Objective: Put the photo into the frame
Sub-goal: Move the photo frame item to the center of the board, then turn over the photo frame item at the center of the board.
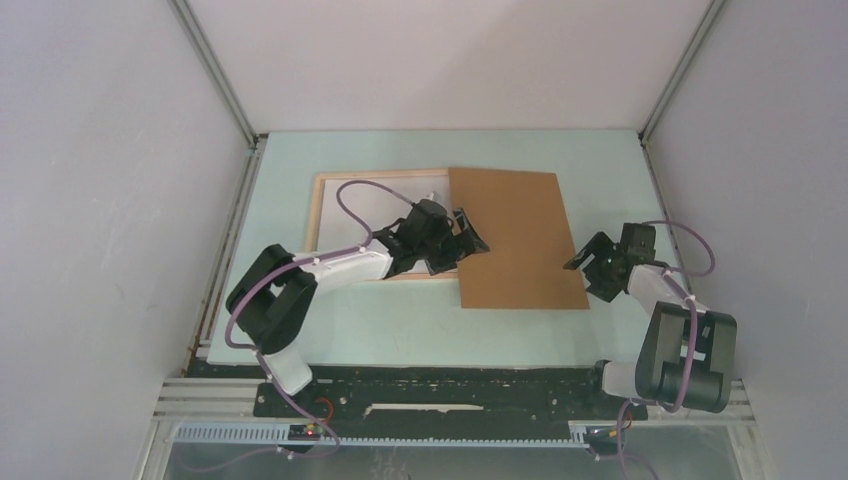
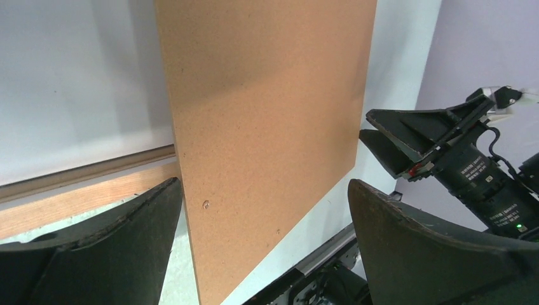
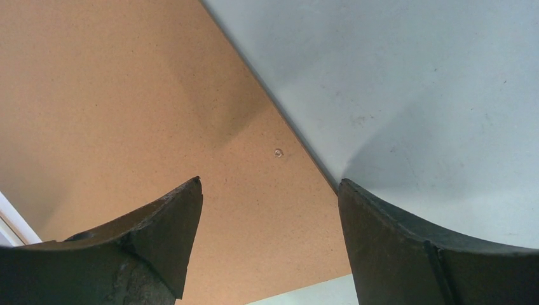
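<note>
My left gripper moves toward the frame's white middle next, then closes on the photo's overlapping edge.
The photo lies face down on the table with its brown cork-like back up, and its left edge overlaps the right side of the frame. The frame shows a pale wood border around white. My left gripper hovers open over the photo's left edge. In the left wrist view the brown board runs between the spread fingers, beside the frame's wood strip. My right gripper stands open at the photo's right edge, near its front corner. Its wrist view shows the board below the gripper, with nothing gripped.
The pale green table is walled by grey panels on the left, back and right. A black rail carrying both arm bases runs along the near edge. A purple cable loops over the frame from the left arm.
</note>
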You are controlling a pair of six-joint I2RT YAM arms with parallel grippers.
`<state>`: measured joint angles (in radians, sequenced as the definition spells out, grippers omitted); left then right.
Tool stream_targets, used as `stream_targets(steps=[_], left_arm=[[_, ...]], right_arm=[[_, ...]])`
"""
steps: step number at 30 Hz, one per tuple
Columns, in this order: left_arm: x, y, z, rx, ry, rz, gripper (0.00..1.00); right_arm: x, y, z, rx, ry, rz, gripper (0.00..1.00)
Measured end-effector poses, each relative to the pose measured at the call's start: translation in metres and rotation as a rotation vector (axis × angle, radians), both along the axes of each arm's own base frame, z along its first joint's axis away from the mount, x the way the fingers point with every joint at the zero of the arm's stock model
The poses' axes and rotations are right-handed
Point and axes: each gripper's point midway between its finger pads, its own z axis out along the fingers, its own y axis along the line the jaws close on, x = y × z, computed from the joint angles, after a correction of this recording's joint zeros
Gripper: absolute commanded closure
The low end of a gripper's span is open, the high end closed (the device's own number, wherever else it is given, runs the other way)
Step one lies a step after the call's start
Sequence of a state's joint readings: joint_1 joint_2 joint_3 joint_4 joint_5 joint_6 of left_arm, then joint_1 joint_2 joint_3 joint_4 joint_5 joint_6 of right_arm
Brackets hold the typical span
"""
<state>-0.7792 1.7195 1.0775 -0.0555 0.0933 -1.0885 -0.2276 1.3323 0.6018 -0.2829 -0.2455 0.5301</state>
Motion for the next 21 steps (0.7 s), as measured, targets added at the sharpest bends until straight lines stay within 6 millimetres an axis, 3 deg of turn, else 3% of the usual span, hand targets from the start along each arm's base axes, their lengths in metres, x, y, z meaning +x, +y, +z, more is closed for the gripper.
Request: stream_targets(steps=[8, 15, 21], left_arm=[[0.005, 0.017, -0.018, -0.085, 0.013, 0.021, 0.0], [0.017, 0.028, -0.019, -0.102, -0.009, -0.001, 0.0], [0.024, 0.037, -0.034, -0.047, -0.026, -0.019, 0.07]], right_arm=[[-0.002, 0.009, 0.001, 0.032, -0.005, 0.028, 0.15], [-0.005, 0.018, 0.002, 0.067, -0.006, 0.054, 0.15], [-0.005, 0.019, 0.002, 0.076, -0.006, 0.059, 0.15]])
